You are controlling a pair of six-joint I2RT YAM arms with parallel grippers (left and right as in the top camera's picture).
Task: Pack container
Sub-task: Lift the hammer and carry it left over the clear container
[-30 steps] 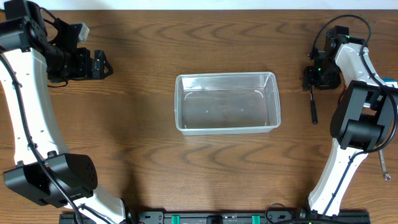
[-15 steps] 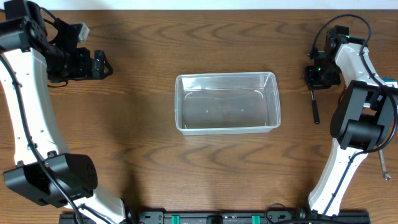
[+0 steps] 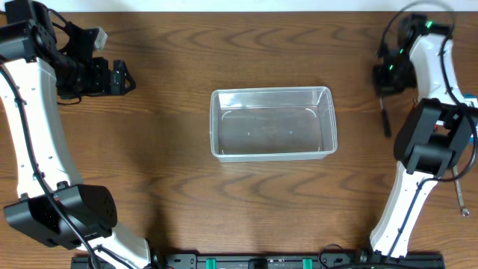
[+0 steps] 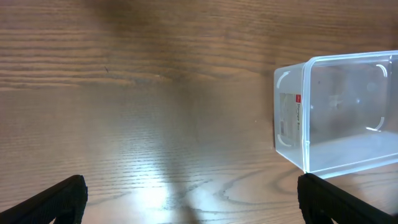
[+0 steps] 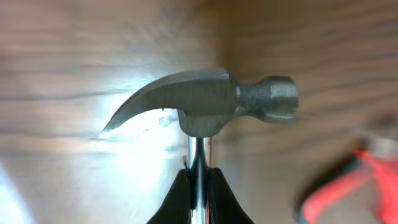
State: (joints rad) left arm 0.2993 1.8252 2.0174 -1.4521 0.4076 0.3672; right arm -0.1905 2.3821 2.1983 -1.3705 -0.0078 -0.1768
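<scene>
The inside of the container is empty, so the right gripper needs to swing to the left in the overhead view and turn over the container's bottom to release the hammer [image 5: 205, 106].
The clear plastic container [image 3: 272, 123] stands empty at the table's middle; it also shows at the right of the left wrist view [image 4: 339, 112]. My right gripper [image 3: 389, 77] at the far right is shut on a claw hammer [image 5: 205, 106] by its steel neck [image 5: 199, 162], held above the table. The hammer's black handle [image 3: 385, 122] hangs toward the front. My left gripper [image 3: 119, 78] is open and empty at the far left, fingers [image 4: 50, 202] wide apart over bare wood.
A red-handled tool [image 5: 348, 180] lies blurred below the hammer. A metal tool [image 3: 460, 196] lies at the right edge near the right arm's base. A small blue-and-white box [image 3: 469, 98] shows at the right edge.
My right gripper has lifted and moved toward the back with the hammer; the handle has swung along. The left arm has not moved.
</scene>
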